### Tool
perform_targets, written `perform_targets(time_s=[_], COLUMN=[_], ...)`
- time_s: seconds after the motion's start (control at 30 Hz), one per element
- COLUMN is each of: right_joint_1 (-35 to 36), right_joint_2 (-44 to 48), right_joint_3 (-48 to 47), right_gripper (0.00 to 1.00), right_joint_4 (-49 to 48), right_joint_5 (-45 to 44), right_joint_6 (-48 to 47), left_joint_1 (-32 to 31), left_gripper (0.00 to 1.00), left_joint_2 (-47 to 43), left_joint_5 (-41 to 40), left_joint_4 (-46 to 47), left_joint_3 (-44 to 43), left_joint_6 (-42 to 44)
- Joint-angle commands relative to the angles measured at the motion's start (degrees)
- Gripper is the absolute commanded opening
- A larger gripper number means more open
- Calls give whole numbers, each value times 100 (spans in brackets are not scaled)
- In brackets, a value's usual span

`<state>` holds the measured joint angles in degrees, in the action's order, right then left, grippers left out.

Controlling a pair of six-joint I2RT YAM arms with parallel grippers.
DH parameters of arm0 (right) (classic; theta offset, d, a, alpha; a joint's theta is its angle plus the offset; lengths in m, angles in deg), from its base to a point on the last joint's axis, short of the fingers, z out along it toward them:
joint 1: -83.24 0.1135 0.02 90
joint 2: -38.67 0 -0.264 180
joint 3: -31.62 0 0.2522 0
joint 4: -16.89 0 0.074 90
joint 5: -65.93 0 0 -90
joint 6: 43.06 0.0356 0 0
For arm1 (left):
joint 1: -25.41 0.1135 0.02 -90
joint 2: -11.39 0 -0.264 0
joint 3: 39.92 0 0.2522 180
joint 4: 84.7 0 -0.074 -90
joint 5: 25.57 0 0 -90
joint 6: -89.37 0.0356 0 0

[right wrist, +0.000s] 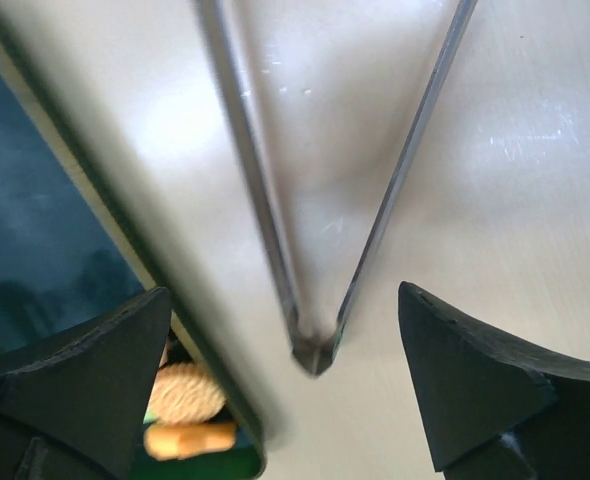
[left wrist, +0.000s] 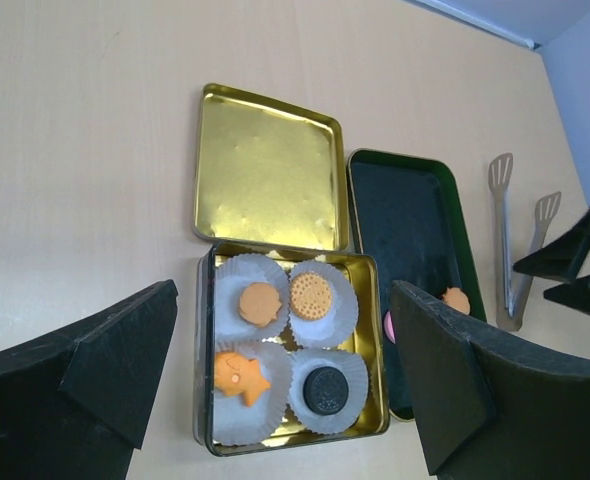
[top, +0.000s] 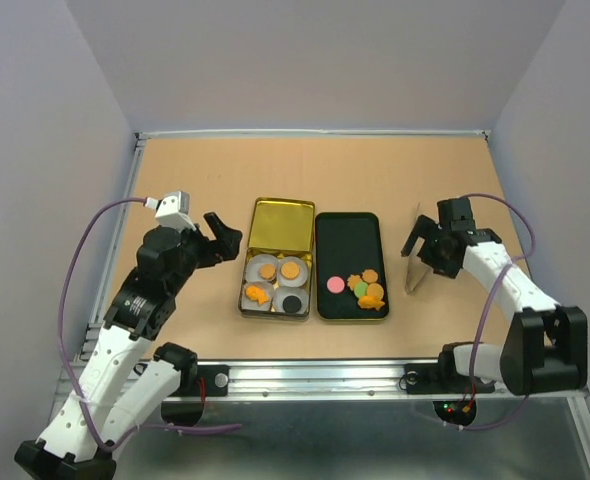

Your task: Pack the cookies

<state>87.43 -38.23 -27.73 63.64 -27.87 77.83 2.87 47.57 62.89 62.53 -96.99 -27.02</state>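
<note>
Every cup in the tin already has a cookie in it. So my left gripper should next move outward and down onto the open lid's edge away from the tray.
A gold tin (top: 247, 300) holds paper cups with cookies (top: 278, 283): a round orange one (left wrist: 260, 303), a dotted round one (left wrist: 311, 296), an orange fish (left wrist: 239, 375) and a dark one (left wrist: 326, 388). More loose cookies (top: 363, 288) lie at the near end of the black tray (top: 347, 245). My left gripper (top: 225, 238) hangs open left of the tin, nothing between its fingers (left wrist: 125, 360). My right gripper (top: 424, 248) is open over metal tongs (top: 413, 268). The tongs' hinge end (right wrist: 315, 348) lies on the table between the fingers (right wrist: 465, 380), touching neither.
The tin's open lid (left wrist: 265, 170) lies flat behind the tin. The tray's rim (right wrist: 125, 235) runs just left of the tongs, with cookies (right wrist: 185, 392) inside it. Walls close the table at the back and sides; a metal rail runs along the near edge (top: 315, 375).
</note>
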Motion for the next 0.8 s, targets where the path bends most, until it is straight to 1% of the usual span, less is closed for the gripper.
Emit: perform_targets(time_s=[0.0,0.07,0.1,0.13,0.23,0.27,0.33,0.37,0.43,0.47,0.53,0.57,0.63,0.67,0.77], right_joint_1=[12,56,73,91,100,109,109,117,118,118,118,118,118,118,118], right_joint_2=[913,1141,1360,1475,1897,1994,2310,2416,2670,2741,2847,2908,2962,2988,3058], right_joint_3=[-284,-450,-504,-574,-610,-618,-610,-610,-592,-583,-566,-557,-531,-522,-496], right_gripper=[100,100,100,100,100,99,99,99,99,99,98,98,97,97,95], right_joint_4=[505,664,708,796,849,840,832,832,849,867,945,972,1068,1095,1183], right_joint_5=[326,344,631,738,1283,1572,1819,1925,2171,2233,2348,2383,2444,2462,2506], right_joint_6=[13,31,57,83,180,250,312,347,417,443,452,453,417,400,347], left_joint_1=[-4,-4,-4,-4,13,31,162,232,347,347,356,356,365,356,365], left_gripper=[99,99,99,99,99,99,99,99,99,99,98,96,93,92,83], left_joint_2=[230,519,660,1010,1723,2247,2830,3390,3894,4288,4633,4930,5213,5476,5933], left_joint_5=[5,5,-39,-65,118,128,128,128,426,427,304,286,198,33,-83], left_joint_4=[292,423,520,547,626,635,547,512,450,450,424,415,328,284,213], left_joint_3=[-37,-72,-125,-273,-625,-870,-1143,-1423,-1688,-1916,-2154,-2355,-2567,-2777,-3094], left_joint_6=[46,151,178,230,573,661,732,758,855,872,942,978,1022,1039,1110])
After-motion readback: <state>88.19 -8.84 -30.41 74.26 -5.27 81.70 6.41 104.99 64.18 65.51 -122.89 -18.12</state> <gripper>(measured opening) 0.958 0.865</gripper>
